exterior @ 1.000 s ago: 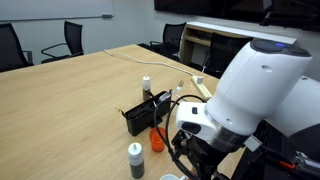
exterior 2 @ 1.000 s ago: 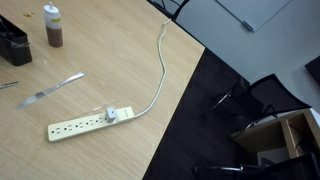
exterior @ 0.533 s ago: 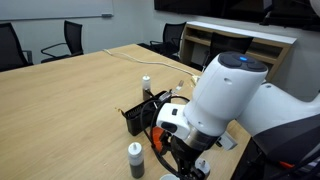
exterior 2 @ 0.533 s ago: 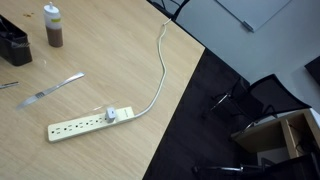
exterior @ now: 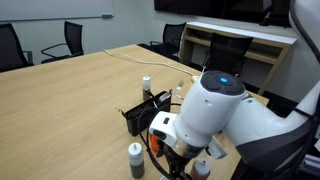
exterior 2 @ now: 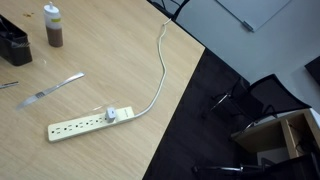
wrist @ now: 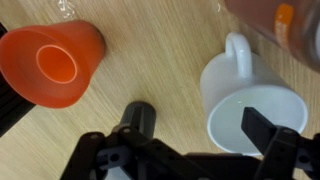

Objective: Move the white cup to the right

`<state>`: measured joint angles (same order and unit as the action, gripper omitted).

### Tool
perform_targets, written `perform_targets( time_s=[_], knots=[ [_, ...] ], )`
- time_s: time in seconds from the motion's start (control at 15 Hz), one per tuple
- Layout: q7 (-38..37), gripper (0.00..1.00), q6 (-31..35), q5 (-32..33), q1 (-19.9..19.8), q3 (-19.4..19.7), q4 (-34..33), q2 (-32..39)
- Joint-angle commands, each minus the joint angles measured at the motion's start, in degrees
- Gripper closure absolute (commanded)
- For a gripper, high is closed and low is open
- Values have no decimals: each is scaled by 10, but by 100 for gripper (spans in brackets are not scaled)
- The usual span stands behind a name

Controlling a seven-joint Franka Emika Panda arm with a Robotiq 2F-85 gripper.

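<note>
My gripper still has to go down before it closes, with one finger inside the white cup's opening and the other outside the white cup's rim.
In the wrist view the white cup (wrist: 250, 100) stands upright at the right, with a small loop handle on its far side. My gripper (wrist: 200, 125) is open and low over it. One fingertip (wrist: 265, 128) is over the cup's mouth and the other (wrist: 138, 120) is outside the rim, over a dark bottle. A small orange cup (wrist: 50, 65) lies to the left, its mouth facing the camera. In an exterior view my white arm (exterior: 215, 110) bends low over the table and hides the white cup. The orange cup (exterior: 157, 140) shows beside it.
A black box (exterior: 138, 117), a white-capped bottle (exterior: 146, 88) and a grey-capped bottle (exterior: 135, 158) stand close to the arm. An orange-brown bottle (wrist: 290, 25) is behind the white cup. A power strip (exterior 2: 90, 122) with its cable and a metal utensil (exterior 2: 50, 90) lie near the table edge.
My arm has swung lower and further over the things on the table, and now covers more of them. The exterior view of the power strip is unchanged.
</note>
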<state>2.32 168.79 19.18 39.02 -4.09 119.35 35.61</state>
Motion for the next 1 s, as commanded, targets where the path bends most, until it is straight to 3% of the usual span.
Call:
perform_targets(
  time_s=[0.0,0.2,0.27,0.33,0.93],
  knots=[
    [-24,0,0,3,18,11,-9,14],
    [-26,1,-1,-11,12,-4,-7,25],
    [-24,18,-1,-16,7,-11,-7,28],
    [-22,27,0,-19,4,-16,-7,31],
    [-24,91,6,-46,-3,-29,-8,36]
  ],
)
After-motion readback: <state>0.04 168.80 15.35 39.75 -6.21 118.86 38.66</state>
